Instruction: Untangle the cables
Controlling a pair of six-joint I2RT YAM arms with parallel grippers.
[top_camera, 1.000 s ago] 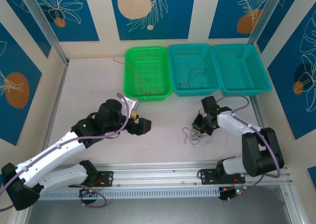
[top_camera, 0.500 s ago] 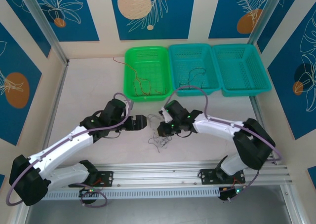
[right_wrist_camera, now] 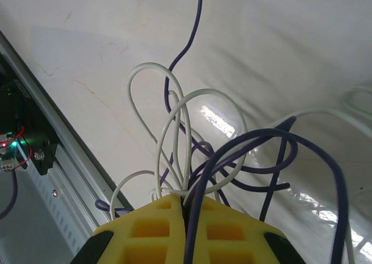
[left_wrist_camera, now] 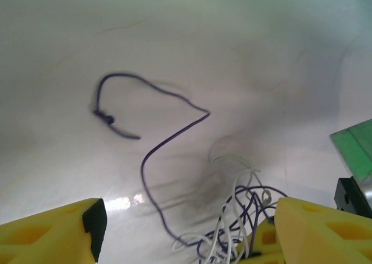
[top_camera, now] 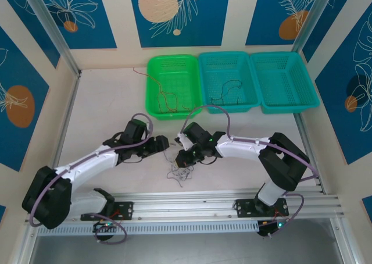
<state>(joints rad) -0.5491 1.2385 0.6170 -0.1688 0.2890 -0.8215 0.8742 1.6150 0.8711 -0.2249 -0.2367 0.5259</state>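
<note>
My right gripper should next pull away from my left gripper and release over the open tabletop beside my right gripper, below its forearm, because the loops are crowded together.
A tangle of whitish and dark purple cables (top_camera: 177, 170) hangs down to the table between the two arms. My right gripper (top_camera: 183, 156) is shut on the top of this bunch. In the right wrist view its yellow fingers (right_wrist_camera: 157, 223) pinch white and purple loops (right_wrist_camera: 192, 142). My left gripper (top_camera: 161, 143) sits just left of the tangle, open, with nothing between its fingers. The left wrist view has the tangle (left_wrist_camera: 235, 223) close to its right finger (left_wrist_camera: 325, 232), and one purple strand (left_wrist_camera: 148, 153) trails away across the table.
A green basket (top_camera: 156, 66) at the back holds red-orange strands (top_camera: 169, 103). A teal basket (top_camera: 207, 62) beside it holds a dark strand (top_camera: 226, 91), and a second teal basket (top_camera: 285, 78) stands to the right. An aluminium rail (top_camera: 221, 203) runs along the near edge.
My right gripper has carried the tangle left from the right-centre to the middle of the table. The left gripper has dropped down and slightly left, close to the tangle.
</note>
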